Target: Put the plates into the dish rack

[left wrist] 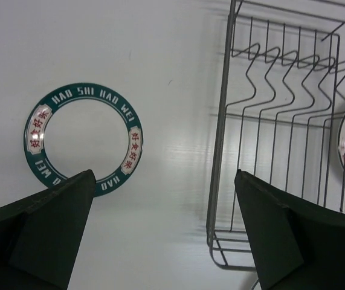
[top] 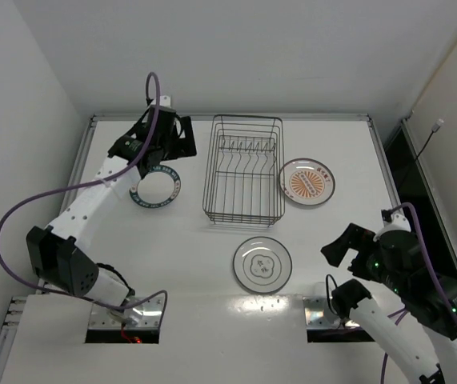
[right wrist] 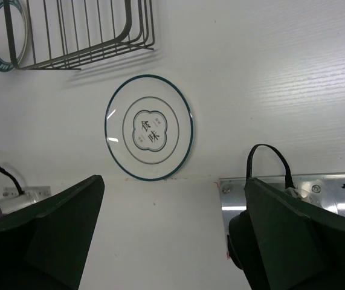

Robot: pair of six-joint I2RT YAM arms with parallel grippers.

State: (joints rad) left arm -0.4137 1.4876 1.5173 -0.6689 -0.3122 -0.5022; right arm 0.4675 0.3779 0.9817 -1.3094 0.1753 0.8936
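Next, my right gripper reaches outward and down onto the sunburst plate's near rim, clear of the rack.
The black wire dish rack (top: 244, 222) stands at the table's centre back with nothing between its prongs. A plate with an orange sunburst centre (top: 306, 182) lies flat just right of it. The grey-rimmed plate (top: 262, 264) lies in front of it. The dark-blue-rimmed plate (top: 154, 190) lies to its left, partly under my left gripper (top: 168, 156). That gripper hovers open and empty; its wrist view shows the plate (left wrist: 83, 139) left, the rack (left wrist: 220, 139) right. My right gripper (top: 346, 248) hangs open and empty near the front right, with the grey-rimmed plate (right wrist: 148, 127) ahead of its fingers.
Two metal mounting plates (top: 124, 308) (top: 328, 308) sit at the near edge by the arm bases. A purple cable (top: 20, 212) loops along the left arm. White walls close in the table at the back and sides, and raised rails (top: 80, 164) run along its edges.
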